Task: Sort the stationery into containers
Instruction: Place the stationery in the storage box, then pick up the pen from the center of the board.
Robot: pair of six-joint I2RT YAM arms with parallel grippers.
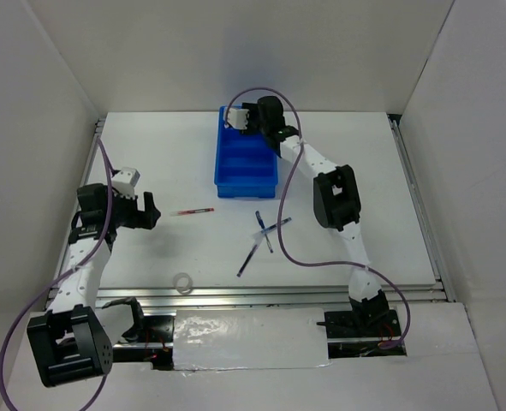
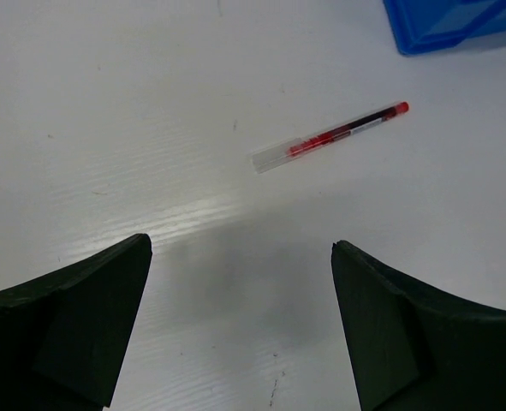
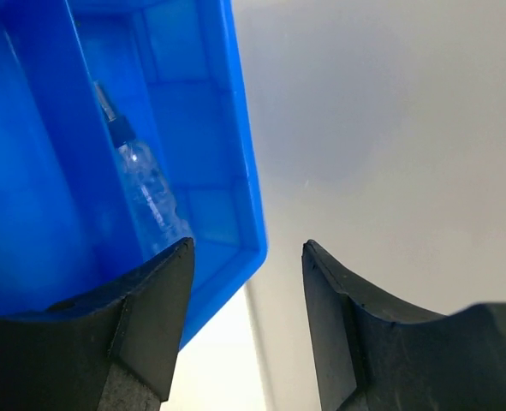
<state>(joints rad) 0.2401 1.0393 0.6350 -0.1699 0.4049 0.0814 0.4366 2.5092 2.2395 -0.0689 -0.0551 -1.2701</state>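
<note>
The red pen lies slantwise to the fingers of my left gripper, so my left gripper will turn and move down toward the right in the top view, onto the red pen's clear end (image 1: pixel 178 212) (image 2: pixel 278 153).
The bright blue divided tray (image 1: pixel 247 175) stands at the back middle of the table. My right gripper (image 1: pixel 238 120) hovers over its far end, open with nothing between its fingers. In the right wrist view a clear tube (image 3: pixel 148 187) lies inside a compartment of the tray (image 3: pixel 240 163), just beyond the right gripper (image 3: pixel 248 248). A red pen (image 1: pixel 193 211) lies on the table just right of my open left gripper (image 1: pixel 152 211). In the left wrist view the red pen (image 2: pixel 334 135) lies beyond the empty left gripper (image 2: pixel 241 248). Crossed dark-blue pens (image 1: pixel 265 237) lie mid-table. A clear tape ring (image 1: pixel 183 282) sits near the front edge.
White walls close in the table on the left, back and right. A corner of the blue tray (image 2: pixel 449 26) shows at the top right of the left wrist view. Purple cables trail from both arms.
</note>
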